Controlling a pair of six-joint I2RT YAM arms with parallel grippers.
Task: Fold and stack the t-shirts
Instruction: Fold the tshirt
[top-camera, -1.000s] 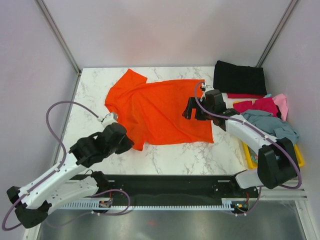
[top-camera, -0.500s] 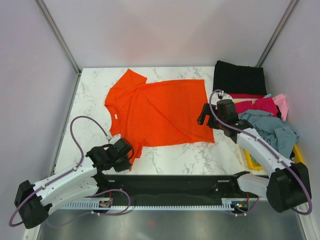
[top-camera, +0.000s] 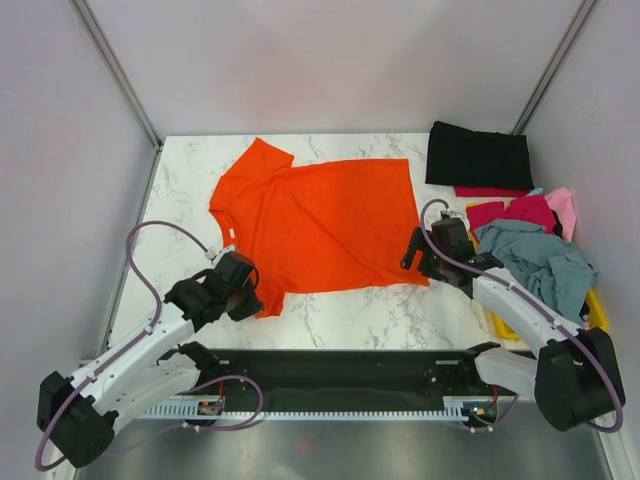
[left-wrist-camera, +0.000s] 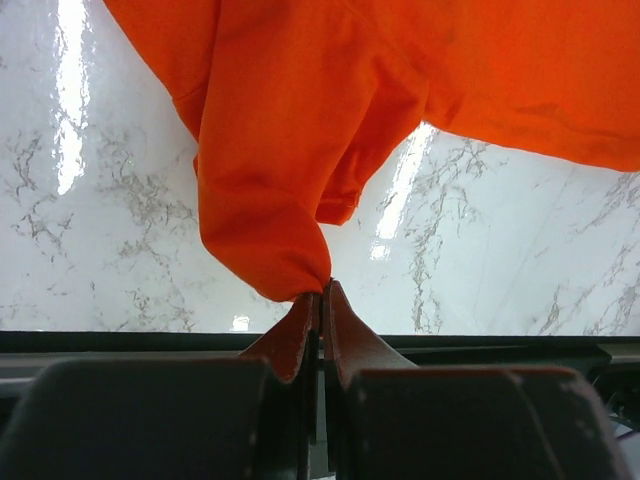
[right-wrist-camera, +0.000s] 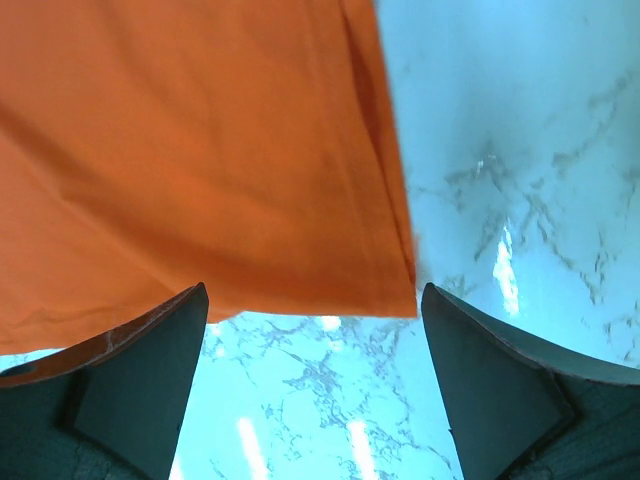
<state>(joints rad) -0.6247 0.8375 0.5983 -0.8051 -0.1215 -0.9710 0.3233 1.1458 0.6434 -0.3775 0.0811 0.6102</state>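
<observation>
The orange t-shirt's near hem corner is below, beside one finger, so my open right gripper needs to go down toward the right in the wrist view next and close at that corner.
The bright orange t-shirt lies spread flat on the marble table, collar to the left. My left gripper is shut on its near left sleeve, which bunches up at the fingertips. My right gripper is open and empty just above the shirt's near right hem corner. A folded black t-shirt lies at the back right. Red, pink and grey-blue shirts are heaped at the right.
The heap of shirts sits in a yellow plastic bin at the right table edge. A black rail runs along the near edge. Grey walls close in the left, back and right.
My left gripper moved down, still shut on the orange shirt's near left sleeve. My right gripper moved down the shirt's right edge to the near right corner.
</observation>
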